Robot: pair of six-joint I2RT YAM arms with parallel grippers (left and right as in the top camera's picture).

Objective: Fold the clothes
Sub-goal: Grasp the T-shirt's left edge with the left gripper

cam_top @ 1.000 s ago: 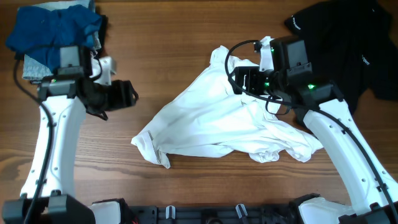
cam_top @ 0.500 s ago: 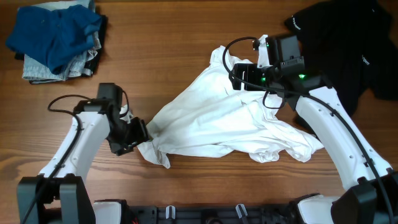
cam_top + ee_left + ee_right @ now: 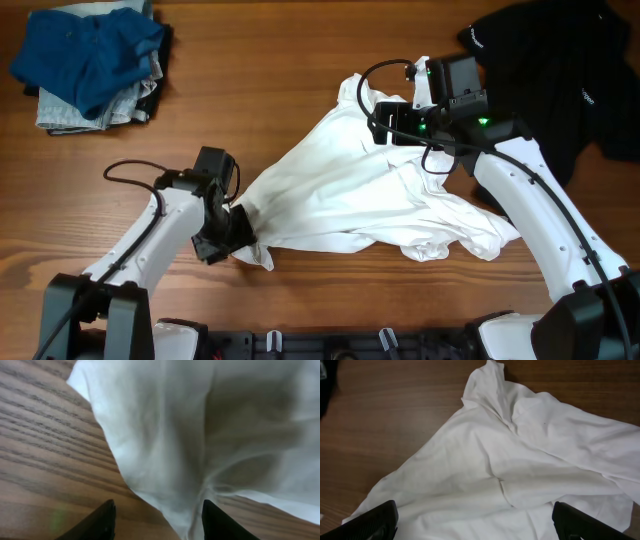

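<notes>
The shirt's tapered end (image 3: pixel 490 231) near the black garment lies opposite the shirt's corner at my left gripper, so I will move my right gripper down and back onto that end.
The clothes here are a crumpled white T-shirt (image 3: pixel 350 200) lying mid-table with only plain white showing, and a black garment (image 3: pixel 570 70) with small white logos at the back right. My left gripper (image 3: pixel 228 236) is low at the shirt's front-left corner. In the left wrist view its fingertips (image 3: pixel 102 522) stand apart, with the shirt's folded edge (image 3: pixel 170 480) reaching down between them. My right gripper (image 3: pixel 392 124) hovers over the shirt's upper part. It is wide open above the white cloth (image 3: pixel 485 460), with nothing gripped.
A pile of blue clothes (image 3: pixel 90 60) sits at the back left corner. Bare wooden table (image 3: pixel 280 70) lies between that pile and the shirt. The arm bases (image 3: pixel 330 345) line the front edge.
My left arm swung from beside the blue pile down to the shirt's front-left corner, and its jaws narrowed around the cloth edge. The right arm shifted only slightly.
</notes>
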